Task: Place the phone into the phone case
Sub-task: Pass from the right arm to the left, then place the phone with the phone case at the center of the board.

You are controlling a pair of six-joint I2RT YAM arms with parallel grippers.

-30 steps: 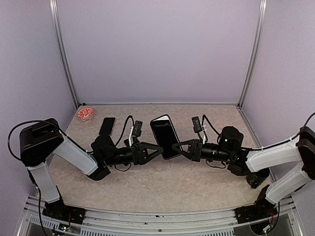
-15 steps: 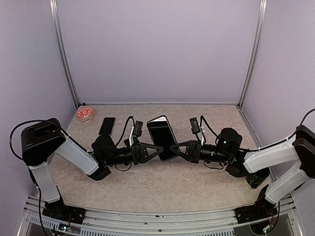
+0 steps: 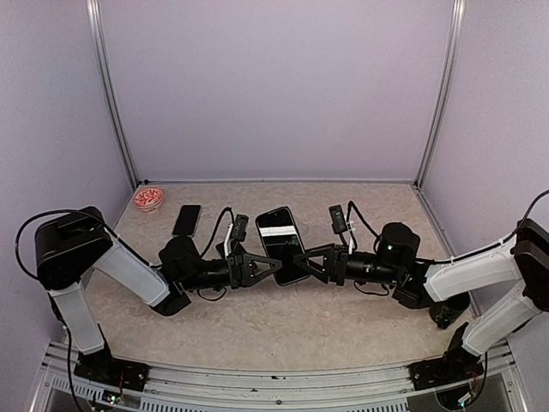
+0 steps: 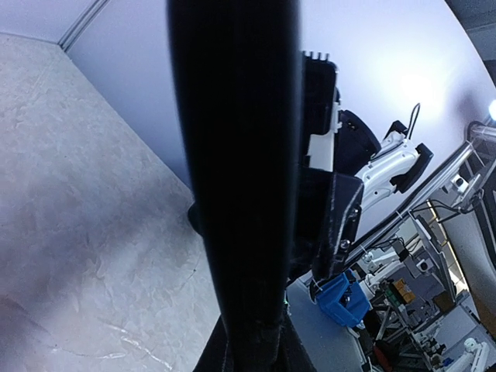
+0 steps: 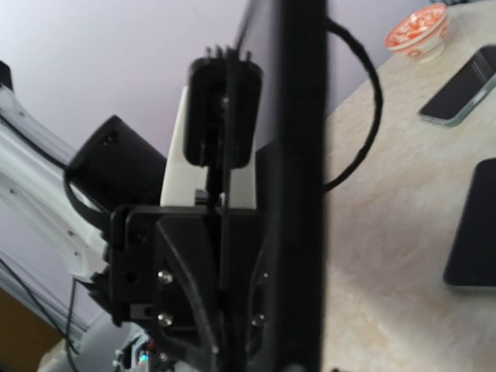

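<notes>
My left gripper lowers the hanging phone down and to the left in the top view next and releases it, since tabletop near the pale-rimmed slab lies there.
A black phone (image 3: 280,243) with a white strip across its top hangs above the table's middle, between the two arms. My left gripper (image 3: 275,263) is shut on its left lower edge. In the left wrist view the phone (image 4: 232,155) stands edge-on, rising out of the jaws. My right gripper (image 3: 302,257) stands open at the phone's right edge, and the phone (image 5: 302,155) fills that wrist view edge-on. A flat dark slab with a pale rim (image 3: 186,220) lies at the back left. I cannot tell whether it is the phone case.
A red-and-white bowl (image 3: 149,198) sits in the back left corner. The right wrist view shows it (image 5: 418,27), the pale-rimmed slab (image 5: 465,85) and a second dark flat slab (image 5: 473,232) on the table. Purple walls close the back and sides.
My left gripper has shut on the phone's left edge. My right gripper, shut on the phone before, has spread its jaws. The phone has dropped slightly lower.
</notes>
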